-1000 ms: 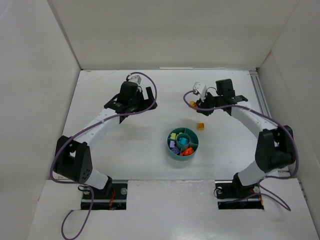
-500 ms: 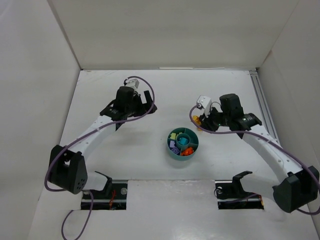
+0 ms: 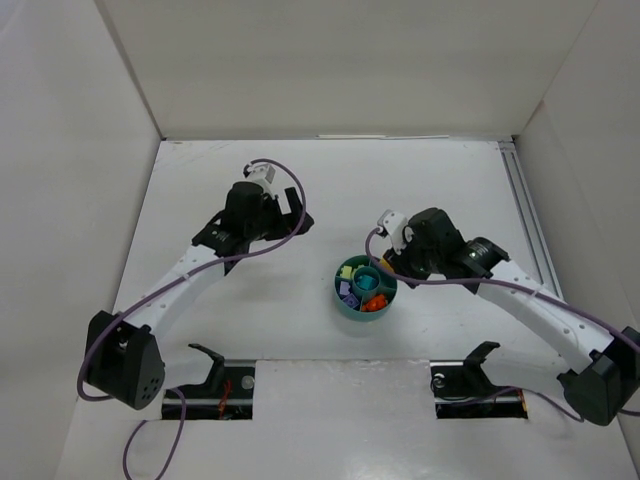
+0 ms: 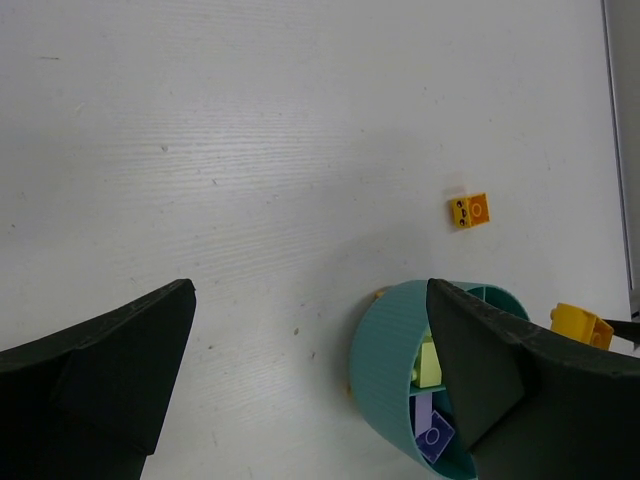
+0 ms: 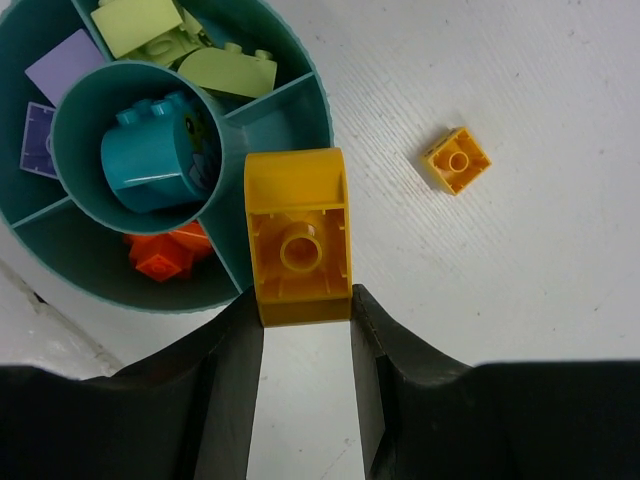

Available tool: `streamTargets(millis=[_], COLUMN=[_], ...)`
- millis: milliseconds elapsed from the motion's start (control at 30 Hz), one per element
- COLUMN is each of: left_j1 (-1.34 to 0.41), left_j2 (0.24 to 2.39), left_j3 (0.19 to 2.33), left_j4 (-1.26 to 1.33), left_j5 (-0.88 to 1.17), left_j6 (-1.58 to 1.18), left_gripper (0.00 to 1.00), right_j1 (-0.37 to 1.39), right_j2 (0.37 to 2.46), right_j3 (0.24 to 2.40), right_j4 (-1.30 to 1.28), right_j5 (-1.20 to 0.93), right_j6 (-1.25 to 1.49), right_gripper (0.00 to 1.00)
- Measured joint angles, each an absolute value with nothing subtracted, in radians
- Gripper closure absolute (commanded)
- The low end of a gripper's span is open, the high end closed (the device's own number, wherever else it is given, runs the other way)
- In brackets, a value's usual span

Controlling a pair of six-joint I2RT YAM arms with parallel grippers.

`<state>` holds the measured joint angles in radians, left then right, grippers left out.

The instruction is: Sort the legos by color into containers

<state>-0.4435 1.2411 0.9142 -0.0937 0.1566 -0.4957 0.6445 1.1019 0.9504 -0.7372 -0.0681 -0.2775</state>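
Observation:
My right gripper moves down toward the dish's centre hollow, into that wedge [image 4: 504,301] next, since the yellow lego [image 4: 580,325] still hangs over the dish's rim by a bare wedge.
The containers are the sections of a round teal dish [image 3: 339,287] [image 5: 318,95] [image 4: 385,365]. Its centre well holds a teal lego [image 5: 150,165]. The wedges around it hold lime green legos [image 5: 165,40], purple ones [image 5: 60,65] and orange ones [image 5: 160,258]. My right gripper [image 5: 305,300] [image 3: 392,265] is shut on a yellow lego [image 5: 298,235] [image 4: 580,325], which hangs over the dish's rim by a bare wedge. A small yellow-orange lego [image 5: 457,159] [image 4: 470,210] lies on the table beyond the dish. My left gripper [image 4: 310,300] [image 3: 258,228] stands open left of the dish, holding nothing.
White walls close in the table on the left, back and right. A metal rail [image 3: 525,215] runs along the right edge. Purple cables loop off both arms.
My right arm has swung from the back right toward the dish, carrying the yellow lego to its rim. The left arm has shifted slightly and stays open.

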Motion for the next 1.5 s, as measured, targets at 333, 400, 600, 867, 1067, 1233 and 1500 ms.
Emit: streamTargets(millis=[333, 400, 600, 867, 1067, 1233, 1500], left_j1=[-0.452, -0.452, -0.452, -0.452, -0.452, -0.452, -0.452], left_j2=[1.208, 1.203, 1.199, 1.199, 1.197, 1.197, 1.196], left_j3=[0.896, 0.891, 0.889, 0.888, 0.875, 0.875, 0.875], left_j4=[-0.094, -0.095, -0.096, -0.097, -0.099, -0.101, -0.102], left_j5=[0.144, 0.141, 0.13, 0.122, 0.122, 0.118, 0.103], left_j6=[-0.499, -0.499, -0.499, -0.499, -0.499, -0.5, -0.51], left_gripper=[0.0, 0.0, 0.0, 0.0, 0.0, 0.0, 0.0], right_j1=[0.734, 0.754, 0.78, 0.808, 0.812, 0.783, 0.455], right_j2=[1.191, 1.214, 1.253, 1.254, 1.254, 1.243, 1.195], right_j3=[0.954, 0.955, 0.988, 1.01, 1.016, 1.044, 1.058], right_j4=[-0.746, -0.753, -0.778, -0.778, -0.779, -0.778, -0.676], right_j5=[0.031, 0.055, 0.099, 0.112, 0.117, 0.148, 0.073], right_j6=[-0.208, -0.202, -0.191, -0.191, -0.197, -0.187, -0.182], right_gripper=[0.7, 0.68, 0.6, 0.36, 0.32, 0.16, 0.0])
